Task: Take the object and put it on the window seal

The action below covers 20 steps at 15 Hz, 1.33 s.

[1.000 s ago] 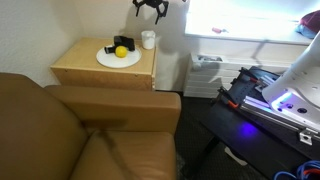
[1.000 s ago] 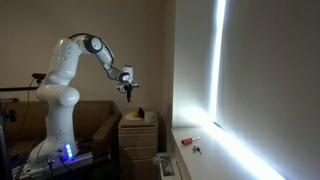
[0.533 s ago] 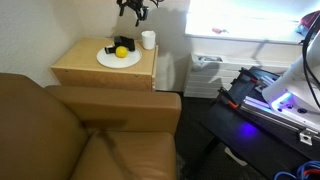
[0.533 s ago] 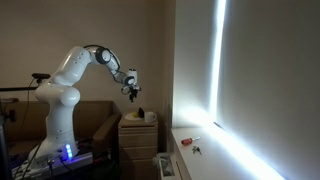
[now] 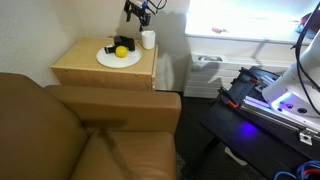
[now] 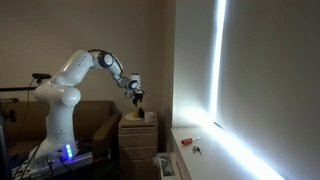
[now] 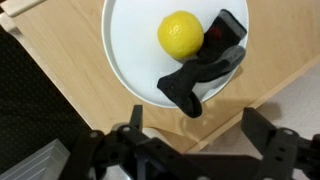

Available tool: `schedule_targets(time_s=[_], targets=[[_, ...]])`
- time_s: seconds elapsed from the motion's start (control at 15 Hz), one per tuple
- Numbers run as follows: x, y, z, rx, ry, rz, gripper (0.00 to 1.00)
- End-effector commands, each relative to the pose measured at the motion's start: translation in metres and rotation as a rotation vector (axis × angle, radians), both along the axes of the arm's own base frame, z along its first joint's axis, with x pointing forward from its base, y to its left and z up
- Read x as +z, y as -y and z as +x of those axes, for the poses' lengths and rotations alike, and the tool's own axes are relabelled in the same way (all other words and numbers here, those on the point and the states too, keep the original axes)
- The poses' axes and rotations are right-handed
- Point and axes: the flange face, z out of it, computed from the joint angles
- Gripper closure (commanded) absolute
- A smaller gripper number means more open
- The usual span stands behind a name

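Observation:
The robot has to lower its gripper over the plate's rim next, to reach the object's end at the plate's rim (image 5: 130,43) (image 7: 184,95).
The object (image 7: 205,68) is a small black irregular item lying on a white plate (image 7: 128,40) beside a yellow ball (image 7: 180,33). In an exterior view the object (image 5: 111,46) sits at the plate's far side on the light wooden side table (image 5: 85,68). My gripper (image 7: 200,125) is open and empty. It hangs above the table just off the plate's edge, near the object, and shows in both exterior views (image 5: 138,12) (image 6: 135,92). The window seal (image 5: 245,40) is a white ledge under the bright window, and it also appears in the side-on exterior view (image 6: 190,150).
A small white cup (image 5: 148,39) stands next to the plate. A brown sofa (image 5: 90,130) fills the foreground. A white radiator (image 5: 205,70) stands between table and robot base (image 5: 275,100). Small items, one red (image 6: 186,141), lie on the seal.
The gripper has come down and moved in over the side table, closer to the plate. It stays open. The plate, ball, object and cup have not moved.

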Motion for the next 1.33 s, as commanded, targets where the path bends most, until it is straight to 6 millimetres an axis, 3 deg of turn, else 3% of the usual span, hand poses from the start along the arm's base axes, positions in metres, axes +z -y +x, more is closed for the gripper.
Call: schedule_targets(time_s=[0.0, 0.4, 1.0, 1.07, 1.13, 1.27], targets=[[-0.031, 0.008, 0.032, -0.181, -0.027, 0.061, 0.00], [-0.060, -0.004, 0.062, -0.309, -0.098, 0.152, 0.00], [-0.080, -0.014, 0.059, -0.306, -0.174, 0.121, 0.00], [-0.083, -0.016, 0.059, -0.305, -0.166, 0.111, 0.25], [-0.085, -0.017, 0.058, -0.295, -0.165, 0.109, 0.26], [-0.087, -0.018, 0.058, -0.292, -0.159, 0.102, 0.40]])
